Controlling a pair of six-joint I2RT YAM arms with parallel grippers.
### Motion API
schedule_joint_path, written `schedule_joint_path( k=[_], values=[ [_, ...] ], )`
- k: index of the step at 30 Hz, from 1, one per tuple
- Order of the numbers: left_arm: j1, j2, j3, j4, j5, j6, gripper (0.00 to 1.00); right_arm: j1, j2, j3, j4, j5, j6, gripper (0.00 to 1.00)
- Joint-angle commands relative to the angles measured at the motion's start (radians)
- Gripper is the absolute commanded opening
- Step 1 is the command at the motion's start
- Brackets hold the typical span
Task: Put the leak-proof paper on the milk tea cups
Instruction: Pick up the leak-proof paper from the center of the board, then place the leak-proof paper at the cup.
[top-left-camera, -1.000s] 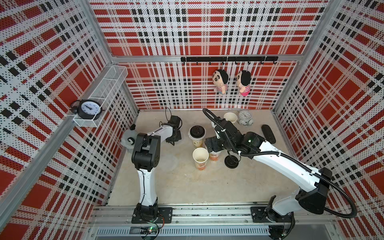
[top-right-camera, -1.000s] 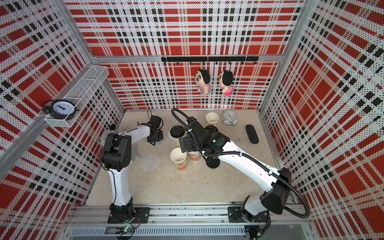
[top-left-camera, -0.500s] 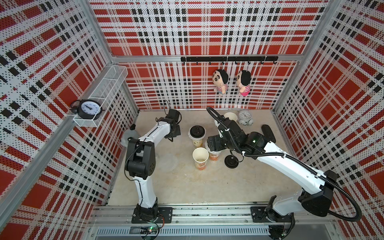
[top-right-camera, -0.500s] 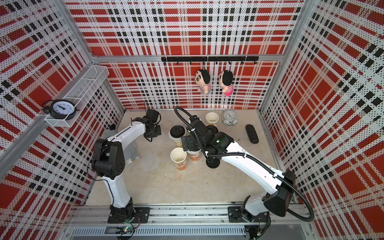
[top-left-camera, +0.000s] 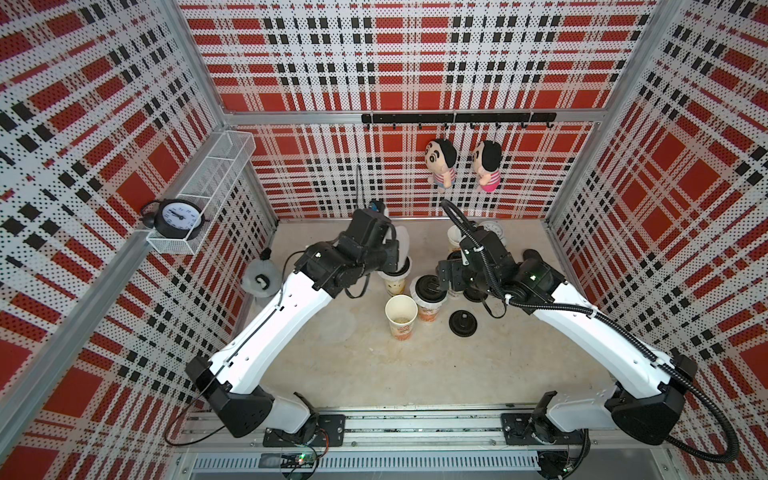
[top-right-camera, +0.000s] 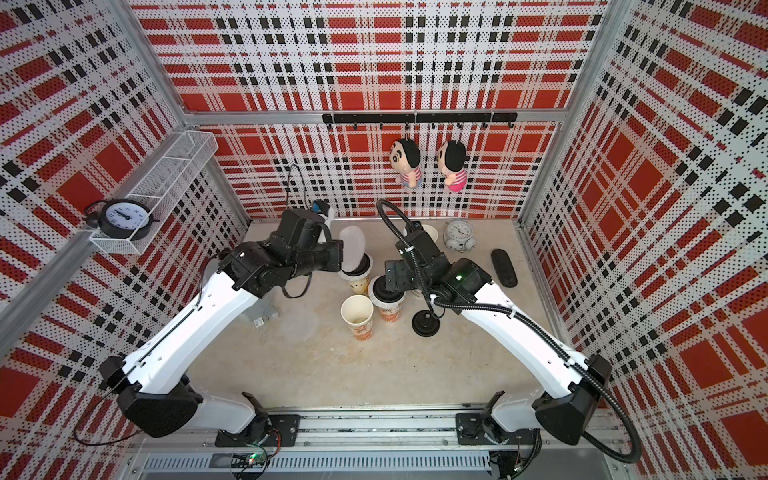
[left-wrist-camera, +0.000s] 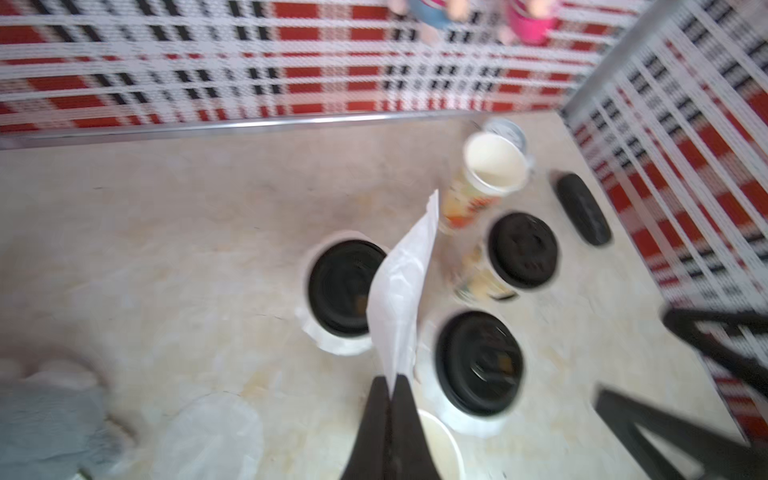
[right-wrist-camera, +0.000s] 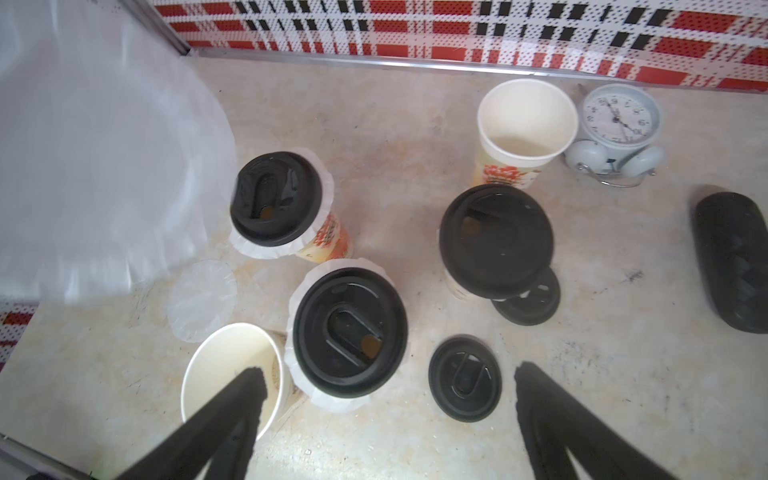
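Note:
The opening of the front cup is bare, so next my left gripper needs to move back and down and turn the sheet flat over the front open cup (top-left-camera: 401, 308) (left-wrist-camera: 442, 449) to release the sheet's edge.
My left gripper (left-wrist-camera: 392, 380) is shut on the edge of a sheet of leak-proof paper (left-wrist-camera: 399, 282), which hangs edge-on above the cups. In both top views the sheet (top-left-camera: 401, 245) (top-right-camera: 352, 247) stands over a lidded milk tea cup (top-left-camera: 395, 278). An open cup (right-wrist-camera: 232, 374) stands at the front and another (right-wrist-camera: 525, 120) at the back. Three cups (right-wrist-camera: 349, 332) (right-wrist-camera: 276, 199) (right-wrist-camera: 496, 237) carry black lids; two of them show paper under the lid. My right gripper (right-wrist-camera: 388, 374) is open above the front lidded cup, holding nothing.
A loose sheet (right-wrist-camera: 201, 299) lies flat on the table left of the cups. Two loose black lids (right-wrist-camera: 464, 378) (right-wrist-camera: 528, 303) lie near the right-hand cups. A white alarm clock (right-wrist-camera: 619, 120) and a black case (right-wrist-camera: 731, 262) sit at the back right. A greyish round object (top-left-camera: 259, 278) rests by the left wall.
The left arm has swung right from the rear left corner to above the cups, carrying the sheet upright. The right arm has shifted slightly.

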Motion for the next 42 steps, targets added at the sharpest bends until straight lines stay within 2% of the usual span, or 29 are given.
schedule_joint_path(
  k=[1, 4, 10, 18, 26, 42],
  values=[
    [-0.106, -0.009, -0.030, -0.036, 0.019, -0.072, 0.00, -0.039, -0.077, -0.015, -0.030, 0.021, 0.016, 0.96],
    [-0.157, -0.016, -0.077, -0.015, 0.019, -0.106, 0.00, -0.063, -0.116, -0.038, -0.036, 0.013, 0.016, 0.96],
    [-0.152, -0.047, -0.227, 0.033, 0.044, -0.138, 0.00, -0.076, -0.142, -0.073, -0.049, 0.000, 0.047, 0.96],
    [-0.032, -0.137, -0.416, 0.070, 0.104, -0.135, 0.00, -0.081, -0.132, -0.075, -0.050, -0.014, 0.040, 0.96],
    [0.052, -0.165, -0.471, 0.091, 0.140, -0.098, 0.00, -0.083, -0.112, -0.070, -0.043, -0.024, 0.038, 0.96],
    [0.056, -0.170, -0.529, 0.132, 0.202, -0.095, 0.04, -0.083, -0.102, -0.073, -0.038, -0.032, 0.041, 0.96]
  ],
)
